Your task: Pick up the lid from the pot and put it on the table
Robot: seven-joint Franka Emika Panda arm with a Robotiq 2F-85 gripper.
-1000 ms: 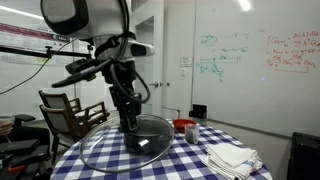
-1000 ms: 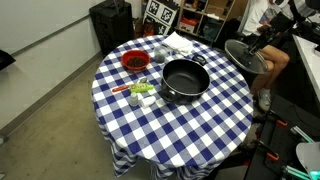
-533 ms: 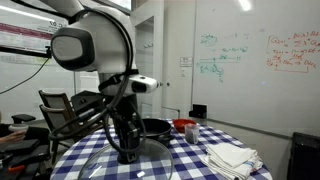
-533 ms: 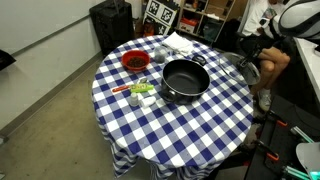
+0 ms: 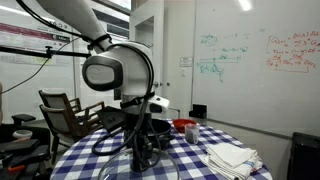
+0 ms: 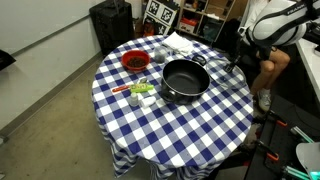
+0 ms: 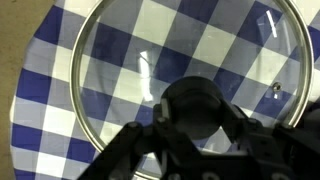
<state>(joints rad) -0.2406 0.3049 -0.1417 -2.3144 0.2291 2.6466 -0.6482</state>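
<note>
I need to lower the lid with my gripper next onto the checked cloth [image 7: 172, 62], which is below my gripper and looks empty through the glass, and then let go of the lid's knob.
The lid [image 7: 120, 70] is clear glass with a thin metal rim and a black knob [image 7: 195, 100] at its centre; the checked cloth shows through it. My gripper [image 7: 195, 118] is shut on the knob. In an exterior view the gripper [image 6: 238, 62] holds the lid [image 6: 230, 74] low over the table's [image 6: 170, 130] edge, beside the open black pot [image 6: 185, 80]. I cannot tell whether the lid touches the cloth. In the other exterior view the gripper [image 5: 143, 150] stands low over the table [image 5: 195, 162].
A small red bowl [image 6: 134, 62] [image 5: 185, 127] stands on the far side of the pot. White napkins [image 6: 180, 42] [image 5: 232, 157] lie near the table's rim. Small containers [image 6: 140, 92] sit beside the pot. A chair [image 5: 70, 110] stands beyond the table.
My gripper has carried the lid down from higher up to low over the cloth near the table's edge. The pot has not moved.
</note>
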